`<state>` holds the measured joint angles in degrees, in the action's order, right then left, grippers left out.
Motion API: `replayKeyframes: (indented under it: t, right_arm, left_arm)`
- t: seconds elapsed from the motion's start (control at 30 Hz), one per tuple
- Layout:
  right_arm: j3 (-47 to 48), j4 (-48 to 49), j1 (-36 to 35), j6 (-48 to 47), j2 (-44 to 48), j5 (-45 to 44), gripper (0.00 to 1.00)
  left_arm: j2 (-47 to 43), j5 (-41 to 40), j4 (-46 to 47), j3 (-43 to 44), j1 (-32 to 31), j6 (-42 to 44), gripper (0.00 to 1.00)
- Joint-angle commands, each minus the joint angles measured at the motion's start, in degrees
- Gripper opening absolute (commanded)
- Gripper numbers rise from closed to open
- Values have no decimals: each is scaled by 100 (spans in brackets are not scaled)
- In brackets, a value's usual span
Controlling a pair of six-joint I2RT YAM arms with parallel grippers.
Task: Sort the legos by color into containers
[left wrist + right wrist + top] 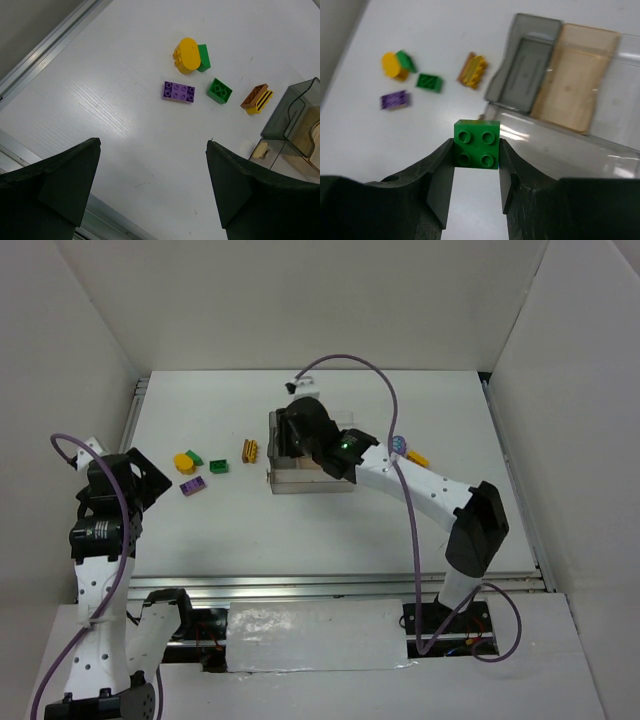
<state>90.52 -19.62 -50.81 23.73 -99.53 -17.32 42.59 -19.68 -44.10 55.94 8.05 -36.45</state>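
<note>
The right gripper shifts to its right in the top view next, then lowers and releases the brick.
My right gripper is shut on a green brick and holds it above the near edge of the transparent tray, in front of its grey and tan compartments. In the top view it hangs over the tray's left end. Loose on the table left of the tray lie a yellow round brick, a green brick against it, a purple brick, a second green brick and an orange-brown and yellow brick. My left gripper is open and empty, above the table to their left.
A small yellow brick and a purple round piece lie right of the tray, partly under the right arm. A metal rail runs along the table's left edge. White walls stand on three sides.
</note>
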Motion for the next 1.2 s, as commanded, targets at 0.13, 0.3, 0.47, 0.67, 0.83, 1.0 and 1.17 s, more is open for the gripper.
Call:
replayKeyframes:
  t: [0.13, 0.3, 0.47, 0.67, 0.83, 1.0, 1.17]
  right_arm:
    - [-298, -446, 843, 176, -541, -641, 0]
    - [-184, -613, 967, 413, -928, -614, 1]
    - [36, -833, 976, 580, -1411, -685, 10]
    - [-306, -614, 967, 703, -1210, -562, 26]
    - [-500, -490, 950, 730, -1017, -474, 34]
    - [-720, -403, 906, 774, -771, -448, 47]
    - [-799, -411, 879, 791, -630, -526, 82]
  left_arm:
    - [-14, 386, 402, -92, -120, 243, 100]
    - [4, 378, 402, -119, -225, 261, 100]
    - [39, 395, 393, -119, -243, 278, 100]
    - [100, 377, 393, -127, -287, 278, 99]
    - [127, 369, 411, -127, -296, 278, 99]
    - [179, 386, 411, -128, -287, 278, 100]
    - [416, 623, 507, -119, -287, 279, 99]
